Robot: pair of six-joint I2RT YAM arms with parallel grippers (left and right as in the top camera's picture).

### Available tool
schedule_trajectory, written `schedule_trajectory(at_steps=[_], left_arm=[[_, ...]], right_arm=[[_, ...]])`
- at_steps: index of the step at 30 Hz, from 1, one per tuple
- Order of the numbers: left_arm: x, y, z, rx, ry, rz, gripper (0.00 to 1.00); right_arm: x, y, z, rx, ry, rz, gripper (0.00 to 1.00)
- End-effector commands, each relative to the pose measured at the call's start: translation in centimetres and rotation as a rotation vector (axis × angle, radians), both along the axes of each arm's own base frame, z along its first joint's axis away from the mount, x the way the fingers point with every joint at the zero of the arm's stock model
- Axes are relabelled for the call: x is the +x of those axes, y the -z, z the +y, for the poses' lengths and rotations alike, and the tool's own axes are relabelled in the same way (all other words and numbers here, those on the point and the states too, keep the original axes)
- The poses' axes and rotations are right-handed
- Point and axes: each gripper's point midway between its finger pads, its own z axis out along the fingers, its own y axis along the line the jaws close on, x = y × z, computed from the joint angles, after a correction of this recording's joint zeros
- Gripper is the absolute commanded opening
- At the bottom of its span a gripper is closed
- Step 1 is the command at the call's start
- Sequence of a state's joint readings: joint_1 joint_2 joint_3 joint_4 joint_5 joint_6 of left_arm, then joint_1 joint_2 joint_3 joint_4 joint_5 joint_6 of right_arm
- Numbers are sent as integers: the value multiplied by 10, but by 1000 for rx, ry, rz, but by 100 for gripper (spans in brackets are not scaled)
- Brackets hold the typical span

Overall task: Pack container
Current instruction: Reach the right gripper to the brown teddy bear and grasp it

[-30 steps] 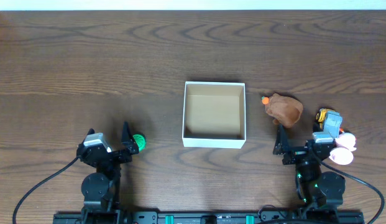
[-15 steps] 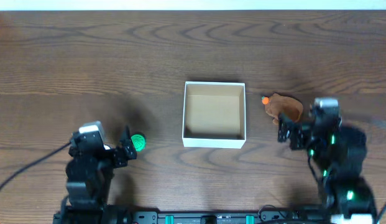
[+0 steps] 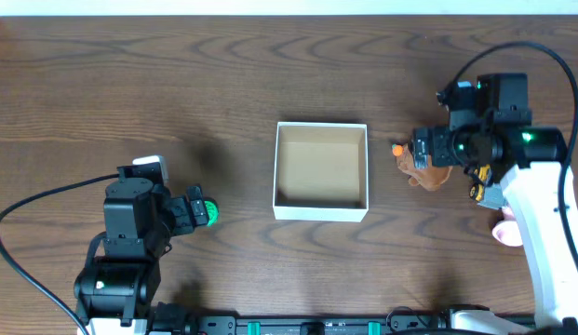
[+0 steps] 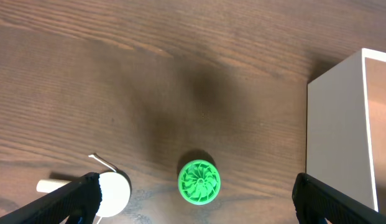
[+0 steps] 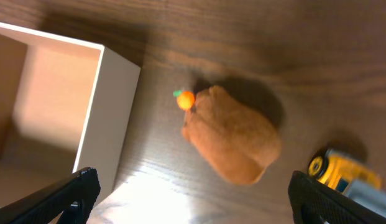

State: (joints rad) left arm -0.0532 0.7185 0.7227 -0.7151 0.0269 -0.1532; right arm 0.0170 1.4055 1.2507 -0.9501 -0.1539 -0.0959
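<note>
The brown plush toy is well below the robot's open fingertips, so the right gripper will go down onto the toy's body next, with one fingertip on each side, and then close.
The container, a shallow square box with white walls and a brown inside, stands empty at mid-table. Its wall shows in the left wrist view and in the right wrist view. A green ridged disc lies to its left. My left gripper hovers open by the disc, fingers either side. A brown plush toy with an orange tip lies right of the container. My right gripper is open above the plush, holding nothing.
A yellow toy vehicle lies right of the plush, also in the right wrist view. A pink object sits partly under the right arm. A white round piece on a stick lies left of the green disc.
Both arms have lifted from their rest poses at the front edge. The right arm swung far forward to over the plush. The left arm rose slightly and turned, still by the green disc.
</note>
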Motion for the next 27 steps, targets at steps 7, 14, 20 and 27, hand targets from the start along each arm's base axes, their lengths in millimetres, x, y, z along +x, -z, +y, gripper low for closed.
schedule_trajectory(at_steps=[7,14,20,27], left_arm=[[1,-8,-2,-7,11,-15,98],[0,-7,-2,-7,11,-9,98],[0,-7,-2,-7,11,-7,98],[0,-7,-2,-7,11,-8,98]], right_arm=[[19,-6,-34,-64,171,-35,99],[27,35,-39,-124,100,69,99],[32,80,-39,-188,-67,169,99],[26,126,-43,-226,-152,298,99]])
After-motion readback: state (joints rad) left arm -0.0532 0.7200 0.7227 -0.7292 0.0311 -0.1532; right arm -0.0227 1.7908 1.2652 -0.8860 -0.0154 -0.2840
